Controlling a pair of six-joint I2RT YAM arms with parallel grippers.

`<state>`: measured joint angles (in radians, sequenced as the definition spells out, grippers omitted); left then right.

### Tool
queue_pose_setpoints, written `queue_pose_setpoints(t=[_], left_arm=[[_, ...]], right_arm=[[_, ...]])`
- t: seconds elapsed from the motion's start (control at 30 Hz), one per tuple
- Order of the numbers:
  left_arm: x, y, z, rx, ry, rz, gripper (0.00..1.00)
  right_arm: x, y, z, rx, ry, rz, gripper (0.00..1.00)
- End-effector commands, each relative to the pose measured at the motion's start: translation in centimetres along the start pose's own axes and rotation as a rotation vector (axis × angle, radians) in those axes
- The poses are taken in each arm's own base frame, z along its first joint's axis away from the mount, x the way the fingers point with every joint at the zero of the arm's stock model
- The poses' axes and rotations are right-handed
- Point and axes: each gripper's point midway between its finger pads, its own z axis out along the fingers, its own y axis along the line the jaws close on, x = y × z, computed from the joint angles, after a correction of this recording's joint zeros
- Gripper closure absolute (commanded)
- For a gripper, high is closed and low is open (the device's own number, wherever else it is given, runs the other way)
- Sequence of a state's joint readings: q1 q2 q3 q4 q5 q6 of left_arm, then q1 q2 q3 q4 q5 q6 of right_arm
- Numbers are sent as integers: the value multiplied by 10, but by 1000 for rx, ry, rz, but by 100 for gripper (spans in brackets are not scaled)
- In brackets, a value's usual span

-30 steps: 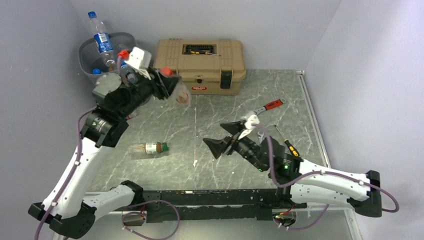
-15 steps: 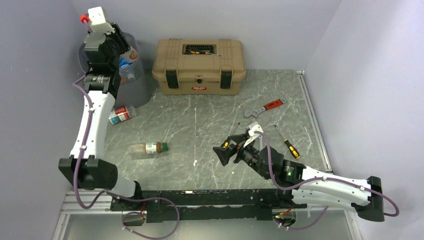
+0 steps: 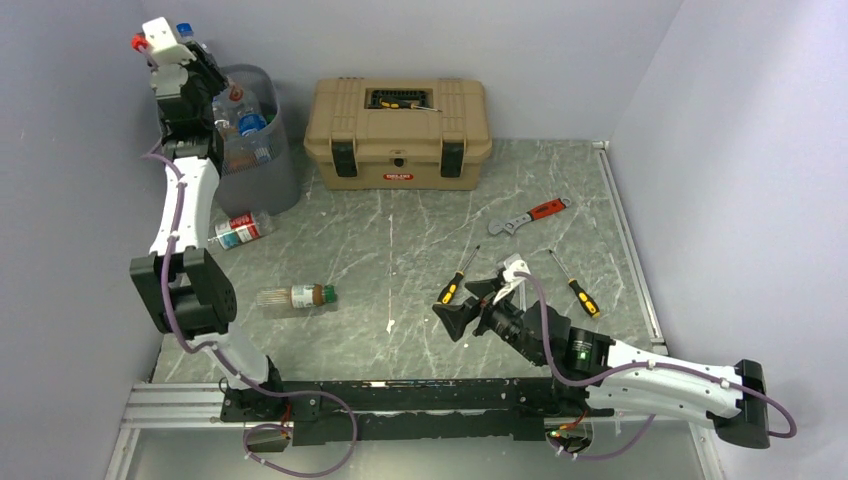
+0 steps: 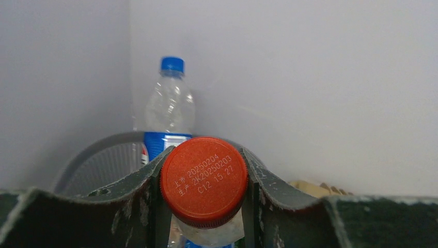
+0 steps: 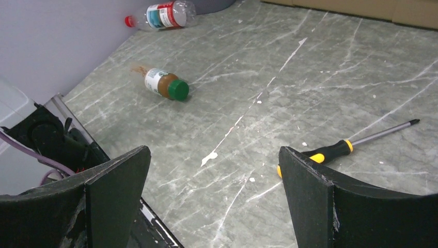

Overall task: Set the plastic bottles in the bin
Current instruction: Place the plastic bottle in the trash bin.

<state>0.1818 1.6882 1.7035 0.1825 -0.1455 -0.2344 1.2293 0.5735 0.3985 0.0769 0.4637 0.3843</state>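
Observation:
My left gripper shifts slightly toward the toolbox side next, then tips downward and opens.
My left gripper is shut on the neck of a clear plastic bottle with an orange-red cap. In the top view it holds that bottle over the rim of the grey mesh bin at the back left. A tall clear bottle with a blue cap and blue label stands in the bin behind it. Two bottles lie on the table: a red-and-white labelled one beside the bin and a brownish one with a green cap. My right gripper hangs open and empty low over the table's middle.
A tan toolbox stands against the back wall, right of the bin. A red-handled wrench and two yellow-and-black screwdrivers lie near my right gripper. Grey walls close in on the left, back and right.
My left arm has swung the held bottle from in front of the toolbox back-left to above the bin. My right arm has drawn back a little and lowered.

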Motion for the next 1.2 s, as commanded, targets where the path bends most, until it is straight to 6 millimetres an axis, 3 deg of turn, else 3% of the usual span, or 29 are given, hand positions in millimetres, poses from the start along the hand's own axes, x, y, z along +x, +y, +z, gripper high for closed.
queue_pose_setpoints(t=[0.0,0.2,0.4,0.63,0.7,0.83,0.87,1.03,1.17], left_arm=[[13,-26,13,195,-49,-61,100],[72,-30,25,245,99,-83,100],[123,-18,27,220,245,-17,100],[124,1,20,131,277,51,99],[118,-2,20,137,280,42,81],[87,-15,15,165,218,-26,9],[74,-18,14,171,189,-42,2],[-2,-35,-4,199,49,-113,0],[-73,-56,-44,239,-77,-162,1]], right_arm=[[4,1,0,-13,-17,32,0],[11,-5,2,15,0,9,0],[11,-8,3,32,-3,-7,0],[13,-11,4,48,6,-16,0],[13,-10,5,46,6,-19,0],[12,-10,6,52,13,-28,0],[12,-10,6,52,13,-29,0],[8,-8,6,46,9,-32,0],[2,-7,7,48,2,-41,0]])
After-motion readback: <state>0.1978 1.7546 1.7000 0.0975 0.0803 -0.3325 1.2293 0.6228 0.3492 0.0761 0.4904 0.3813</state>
